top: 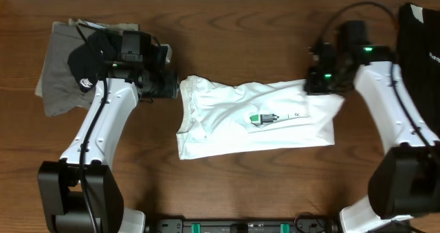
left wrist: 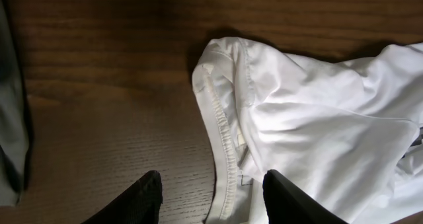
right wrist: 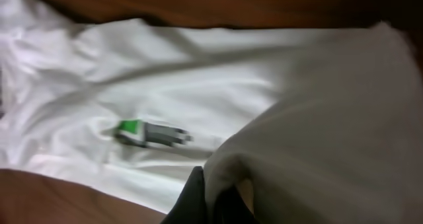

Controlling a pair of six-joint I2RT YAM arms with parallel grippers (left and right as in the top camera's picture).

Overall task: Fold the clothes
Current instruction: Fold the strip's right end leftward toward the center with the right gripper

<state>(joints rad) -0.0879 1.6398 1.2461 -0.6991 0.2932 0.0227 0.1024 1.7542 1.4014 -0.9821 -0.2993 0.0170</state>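
My right gripper is pinching the fold, which hangs beside the uncovered green robot print [top: 260,118]. It will carry the fold toward the print next and bring it down.
The white T-shirt [top: 234,116] lies folded into a long band across the middle of the table, its green robot print [top: 260,118] facing up. My left gripper [top: 173,86] is open at the shirt's left end, its fingers [left wrist: 211,196] straddling the ribbed hem [left wrist: 221,128] without closing on it. My right gripper [top: 317,82] is at the shirt's upper right corner, shut on a fold of white fabric [right wrist: 310,151] that drapes over the finger. The print also shows in the right wrist view [right wrist: 149,134].
A grey-olive garment [top: 58,71] with a black one [top: 93,51] on top lies at the far left, behind the left arm. A black garment [top: 421,47] lies at the right edge. The grey-olive edge shows in the left wrist view [left wrist: 10,125].
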